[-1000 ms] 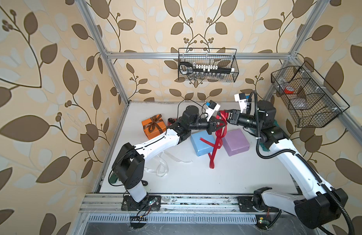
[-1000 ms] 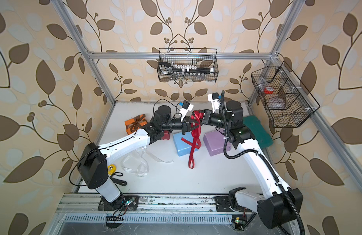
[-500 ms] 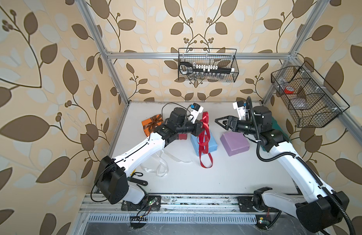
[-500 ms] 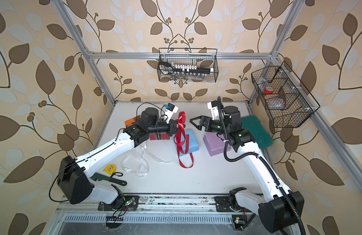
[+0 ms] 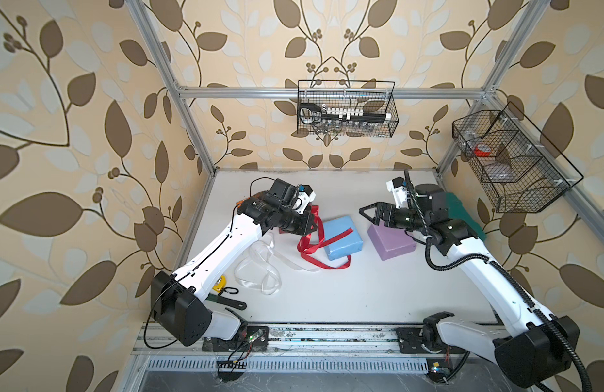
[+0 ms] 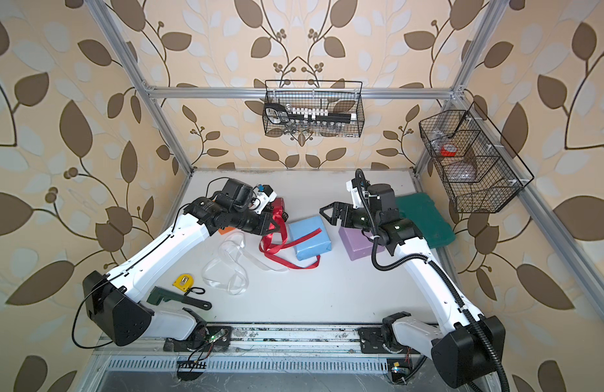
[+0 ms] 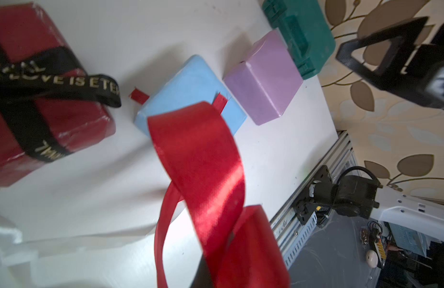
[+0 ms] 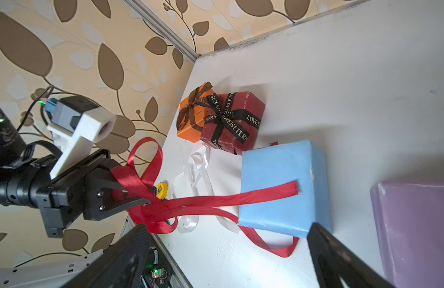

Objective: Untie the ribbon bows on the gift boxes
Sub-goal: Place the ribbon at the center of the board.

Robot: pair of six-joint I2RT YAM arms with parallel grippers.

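Note:
The end of the red ribbon lies across the blue box (image 5: pixel 341 242), so my left gripper will next swing back over the loose white ribbon (image 5: pixel 260 264), tip downward and release the red ribbon.
My left gripper (image 5: pixel 310 225) (image 8: pixel 146 199) is shut on the loose red ribbon (image 5: pixel 307 249) (image 7: pixel 198 154), held above the table left of the light blue box (image 5: pixel 341 242) (image 8: pixel 278 187). One ribbon end lies across that box's top; another loops under its near corner. My right gripper (image 5: pixel 366 217) (image 6: pixel 327 215) hangs open and empty over the lilac box (image 5: pixel 390 242), which has no ribbon. Behind my left arm, the dark red box (image 8: pixel 240 112) carries a tied black lettered bow (image 8: pixel 225 117). The orange box (image 8: pixel 191 124) has a tied brown bow (image 8: pixel 193 104).
A loose white ribbon (image 5: pixel 259 268) lies left of the blue box. A dark green case (image 6: pixel 422 220) sits by the right wall behind the lilac box. A yellow tape measure (image 6: pixel 182 281) and a dark tool (image 6: pixel 171 297) lie front left. Wire baskets (image 5: pixel 346 108) hang on the walls.
My right gripper let go of the red ribbon, opened and moved lower. My left gripper carried the ribbon left and lower; it now trails slack across the blue box.

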